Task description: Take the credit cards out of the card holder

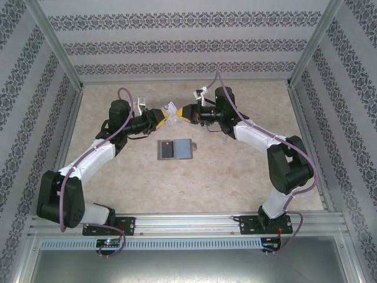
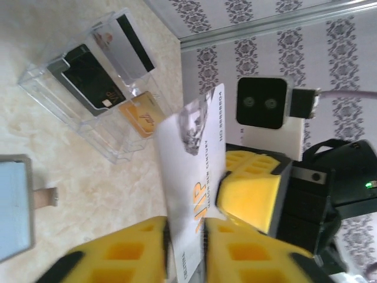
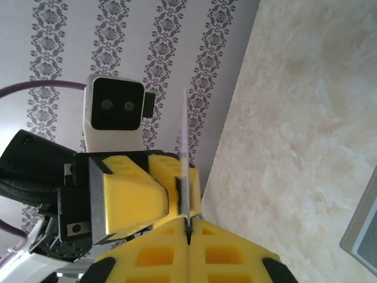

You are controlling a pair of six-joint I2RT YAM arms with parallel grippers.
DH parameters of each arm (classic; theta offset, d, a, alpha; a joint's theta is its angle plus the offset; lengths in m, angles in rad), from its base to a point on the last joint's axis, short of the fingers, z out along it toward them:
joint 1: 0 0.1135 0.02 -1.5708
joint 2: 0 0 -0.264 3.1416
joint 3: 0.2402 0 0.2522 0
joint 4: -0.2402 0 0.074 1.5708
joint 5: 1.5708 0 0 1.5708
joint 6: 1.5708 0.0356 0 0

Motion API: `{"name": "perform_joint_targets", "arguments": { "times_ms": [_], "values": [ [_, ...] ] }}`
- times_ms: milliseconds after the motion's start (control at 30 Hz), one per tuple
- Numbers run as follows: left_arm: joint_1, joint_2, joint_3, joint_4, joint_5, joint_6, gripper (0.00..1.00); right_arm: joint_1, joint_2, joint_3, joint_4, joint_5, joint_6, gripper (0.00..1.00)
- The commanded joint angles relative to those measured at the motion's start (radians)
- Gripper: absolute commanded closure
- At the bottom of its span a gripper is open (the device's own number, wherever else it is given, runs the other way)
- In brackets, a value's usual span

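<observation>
The clear tray already holds cards, so my right gripper will turn downward over it next and bring the card down into the striped white card's slot.
A white credit card (image 2: 191,177) with orange lettering is held in the air between both arms, edge-on in the right wrist view (image 3: 184,147). My left gripper (image 2: 185,227) is opening around one end of it, and my right gripper (image 3: 188,227) is shut on the other. The two meet above the back middle of the table, left gripper (image 1: 166,116) facing right gripper (image 1: 178,113). The grey card holder (image 1: 175,149) lies open and flat in front of them, one panel showing light blue (image 2: 12,206).
A clear plastic tray (image 2: 41,88) stands behind the card holder. It holds a dark card (image 2: 88,79), a white card with a black stripe (image 2: 126,44) and a gold card (image 2: 141,115). Patterned walls enclose the table on three sides.
</observation>
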Motion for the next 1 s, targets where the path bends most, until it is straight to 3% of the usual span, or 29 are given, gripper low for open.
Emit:
{"name": "perform_joint_targets", "arguments": {
  "times_ms": [0, 167, 367, 667, 967],
  "values": [
    [0.017, -0.028, 0.031, -0.154, -0.053, 0.078, 0.58, 0.0, -0.012, 0.024, -0.094, 0.047, -0.114, 1.0],
    [0.037, -0.042, 0.073, -0.455, -0.226, 0.236, 0.19, -0.018, -0.041, 0.089, -0.421, 0.265, -0.467, 1.0],
    [0.064, -0.045, 0.103, -0.682, -0.408, 0.396, 0.01, -0.073, -0.038, 0.168, -0.591, 0.491, -0.84, 1.0],
    [0.114, -0.048, 0.093, -0.722, -0.422, 0.467, 0.01, -0.155, 0.05, 0.286, -0.604, 0.557, -1.292, 1.0],
    [0.127, -0.032, 0.087, -0.72, -0.392, 0.477, 0.01, -0.233, 0.18, 0.443, -0.703, 0.526, -1.445, 1.0]
  ]
}}
